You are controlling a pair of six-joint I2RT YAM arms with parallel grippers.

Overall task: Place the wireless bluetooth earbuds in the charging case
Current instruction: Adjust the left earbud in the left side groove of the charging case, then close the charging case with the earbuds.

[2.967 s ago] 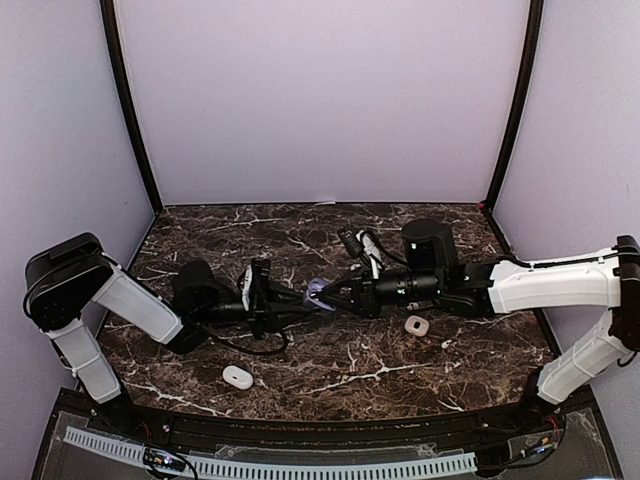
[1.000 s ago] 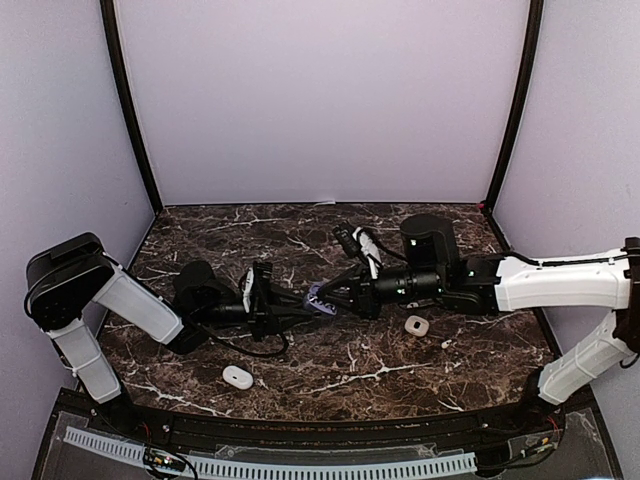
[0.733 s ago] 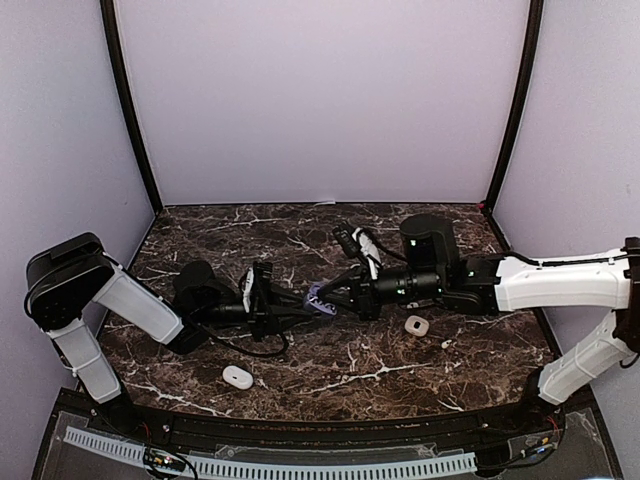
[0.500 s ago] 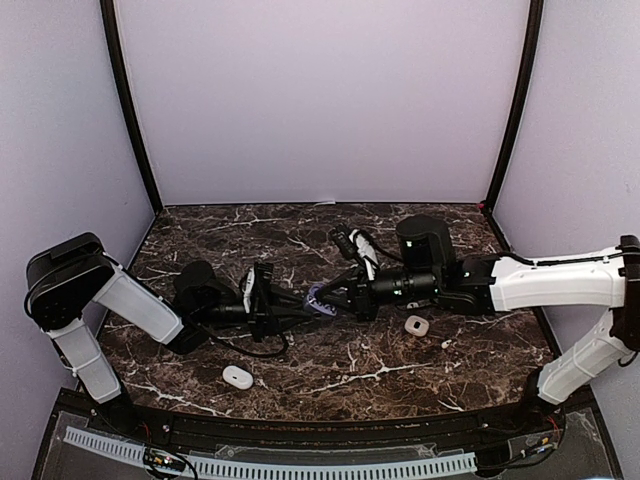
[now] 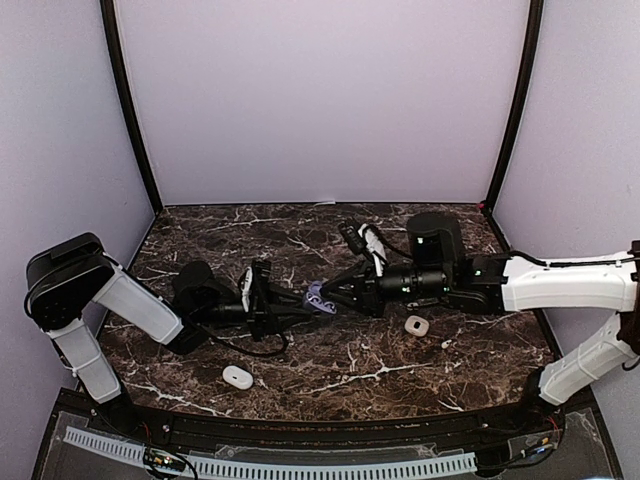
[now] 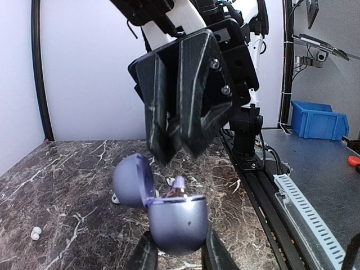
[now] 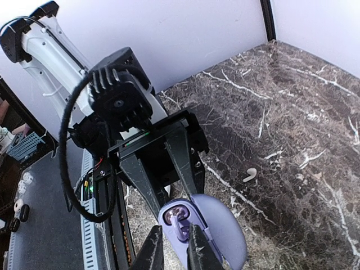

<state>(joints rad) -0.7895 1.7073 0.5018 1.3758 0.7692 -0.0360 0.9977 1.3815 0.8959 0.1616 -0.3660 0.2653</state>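
Next, my left gripper carries the case to the left in the top view, tilts, lowers and releases it on the marble, since the earbud sits inside.
My left gripper (image 6: 181, 248) is shut on a lavender charging case (image 6: 179, 222), held above the marble table with its lid (image 6: 133, 181) swung open. A lavender earbud (image 6: 179, 184) stands in the case with its stem poking up. My right gripper (image 6: 171, 154) hovers just above it, jaws a little apart and holding nothing. In the right wrist view the earbud (image 7: 176, 216) sits in the case (image 7: 222, 233), seen between my right gripper's (image 7: 174, 227) fingers. From above, the case (image 5: 318, 296) hangs between both grippers at the table's middle.
A white earbud (image 7: 249, 175) lies on the marble past the case. A white case (image 5: 237, 377) rests near the front left and another white piece (image 5: 416, 325) under the right arm, with a tiny bud (image 5: 446, 344) beside it. Two small white buds (image 6: 35, 232) lie farther off.
My right gripper has let go of the lavender earbud, leaving it in the case, and has drawn back slightly to the right. The left gripper and case have stayed still.
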